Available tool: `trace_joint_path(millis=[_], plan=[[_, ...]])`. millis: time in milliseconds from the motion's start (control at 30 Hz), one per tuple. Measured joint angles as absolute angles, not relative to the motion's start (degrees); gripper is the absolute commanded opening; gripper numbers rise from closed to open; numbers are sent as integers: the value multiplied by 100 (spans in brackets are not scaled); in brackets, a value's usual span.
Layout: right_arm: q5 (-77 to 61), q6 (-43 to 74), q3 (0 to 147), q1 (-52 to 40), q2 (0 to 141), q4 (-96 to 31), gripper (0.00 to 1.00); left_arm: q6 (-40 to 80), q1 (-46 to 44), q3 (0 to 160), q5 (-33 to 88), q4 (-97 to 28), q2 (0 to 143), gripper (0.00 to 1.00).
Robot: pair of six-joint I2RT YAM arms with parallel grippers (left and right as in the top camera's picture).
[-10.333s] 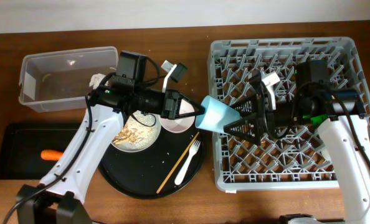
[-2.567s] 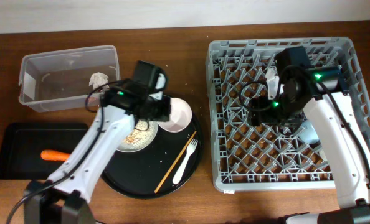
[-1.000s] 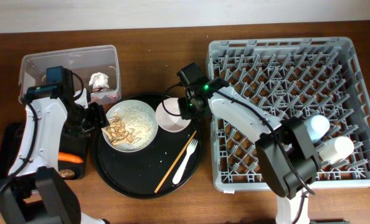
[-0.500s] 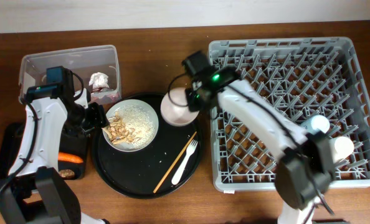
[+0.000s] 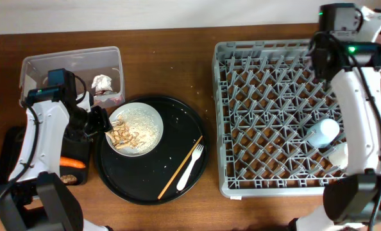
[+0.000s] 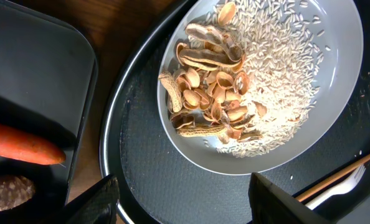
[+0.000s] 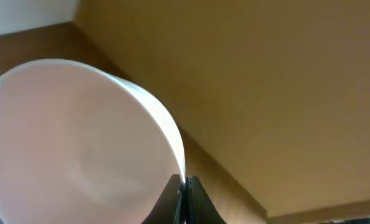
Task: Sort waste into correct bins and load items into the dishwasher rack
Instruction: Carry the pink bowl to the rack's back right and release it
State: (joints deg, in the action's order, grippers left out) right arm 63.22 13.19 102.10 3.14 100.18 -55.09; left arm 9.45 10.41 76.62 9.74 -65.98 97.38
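My right gripper goes left in the overhead view and down to release the bowl [image 7: 79,143] next, since empty rack wires lie below it on that side.
My right gripper [image 7: 184,182] is shut on the rim of the pink bowl [image 7: 79,143], held in the air; overhead, that arm is up at the far right corner of the dishwasher rack [image 5: 280,122]. A light blue cup [image 5: 322,133] and a small white cup [image 5: 337,154] lie in the rack. My left gripper [image 6: 182,205] hangs open over the round tray beside the white plate [image 6: 309,93] of beige scraps [image 6: 213,93]. The carrot [image 6: 17,142] lies in the black tray [image 5: 11,138]. A paper wad [image 5: 102,82] sits in the clear tub [image 5: 43,83].
A white fork [image 5: 186,178] and a wooden chopstick [image 5: 181,168] lie on the round black tray [image 5: 145,183], right of the plate. A dark brown lump [image 6: 4,190] sits beside the carrot. The left arm [image 5: 40,128] crosses over the black tray.
The right gripper has lifted the pink bowl off the round tray and swung it up and right, to the rack's far corner. The left arm has moved left and down.
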Motion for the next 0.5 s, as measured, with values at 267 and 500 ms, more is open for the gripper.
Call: trace_joint_path(millis=[267,500], plan=[[6469,1092,10210,346,11319,-5124,4,945,1041,7662,993,-6604,9736,66],[6517,1046,10210,-331,11955,-5113,4,945,1022,7662,993,-6602,9736,66]])
